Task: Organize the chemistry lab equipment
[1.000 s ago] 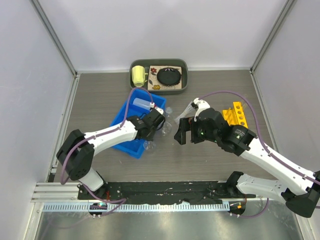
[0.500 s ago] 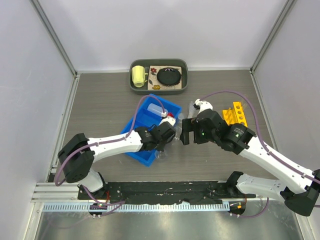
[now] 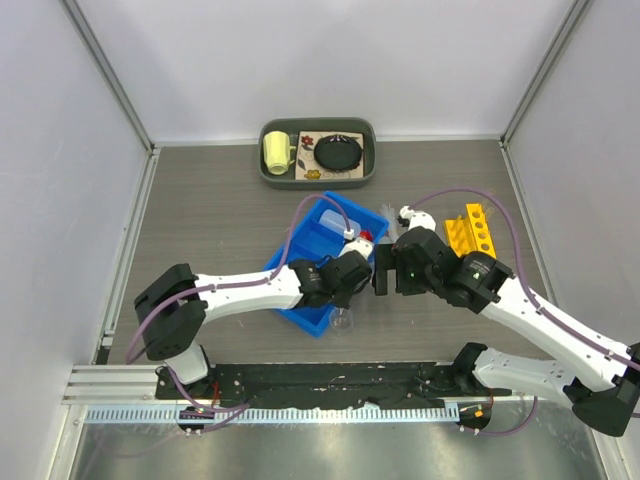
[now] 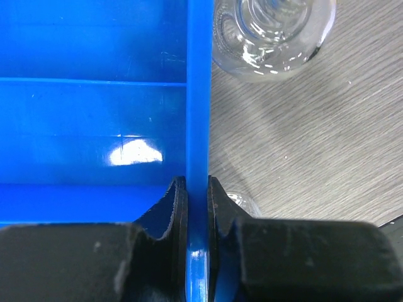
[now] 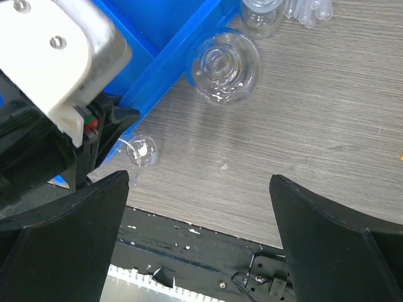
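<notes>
I should next drag the bin to the left in the top view with my left gripper, away from the flask [image 5: 225, 66] and beaker, and then open, because they crowd the bin's side.
My left gripper [image 4: 197, 189] is shut on the side wall of a blue bin [image 4: 197, 94]; in the top view it [image 3: 350, 278] sits at the bin's [image 3: 305, 245] right near corner. A white red-capped squeeze bottle [image 3: 345, 226] lies in the bin. A round clear flask [image 5: 225, 66] stands against the bin's outer wall and also shows in the left wrist view [image 4: 271, 31]. A small clear beaker [image 5: 140, 153] lies on the table by the left gripper. My right gripper [image 5: 198, 239] is open and empty above the table, just right of the left gripper [image 3: 383, 272]. A yellow tube rack [image 3: 470, 230] stands at right.
A grey tray [image 3: 368, 170] at the back holds a yellow mug [image 3: 276, 152] and a round black disc [image 3: 338, 152]. Another clear beaker [image 5: 261, 12] and several pipettes [image 5: 308, 9] lie beyond the flask. The black base rail [image 3: 330, 378] runs along the near edge.
My left gripper has dragged the blue bin to the right and nearer, turning it. The small beaker has shifted right with it. My right gripper has drawn slightly right.
</notes>
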Controlling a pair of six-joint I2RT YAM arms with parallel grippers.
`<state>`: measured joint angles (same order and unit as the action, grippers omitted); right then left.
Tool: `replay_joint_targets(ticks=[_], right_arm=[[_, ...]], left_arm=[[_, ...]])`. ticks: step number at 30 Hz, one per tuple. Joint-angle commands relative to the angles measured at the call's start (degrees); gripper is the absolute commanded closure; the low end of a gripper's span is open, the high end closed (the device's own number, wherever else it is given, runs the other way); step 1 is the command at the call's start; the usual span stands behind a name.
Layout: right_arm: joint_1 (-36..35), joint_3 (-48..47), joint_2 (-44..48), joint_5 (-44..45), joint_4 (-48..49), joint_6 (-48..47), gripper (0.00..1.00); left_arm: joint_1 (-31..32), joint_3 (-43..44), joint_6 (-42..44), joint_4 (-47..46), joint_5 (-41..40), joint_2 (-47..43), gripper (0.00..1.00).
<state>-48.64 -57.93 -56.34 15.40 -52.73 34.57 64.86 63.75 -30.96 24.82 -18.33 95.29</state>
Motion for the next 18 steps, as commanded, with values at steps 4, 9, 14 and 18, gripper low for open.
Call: replay_joint_targets(ticks=[4,9,14,18], right_arm=[[-0.3,0.0,1.7,2.5,-1.2,2.5,0.00],[-0.2,-0.2,0.4,2.9,-1.0,2.5,0.00],[-0.2,-0.5,-1.5,2.5,-0.1,2.2,0.00],[-0.2,-0.7,-2.6,1.9,0.4,1.6,0.00]], left_arm=[[-7.5,-1.3,2.5,2.6,3.7,2.9,1.00],[-11.4,-2.7,2.1,2.9,5.5,1.9,1.00],[-11.7,-3.5,1.5,3.0,8.4,0.6,0.82],[-10.7,-3.5,0.0,3.7,11.7,-0.8,0.51]])
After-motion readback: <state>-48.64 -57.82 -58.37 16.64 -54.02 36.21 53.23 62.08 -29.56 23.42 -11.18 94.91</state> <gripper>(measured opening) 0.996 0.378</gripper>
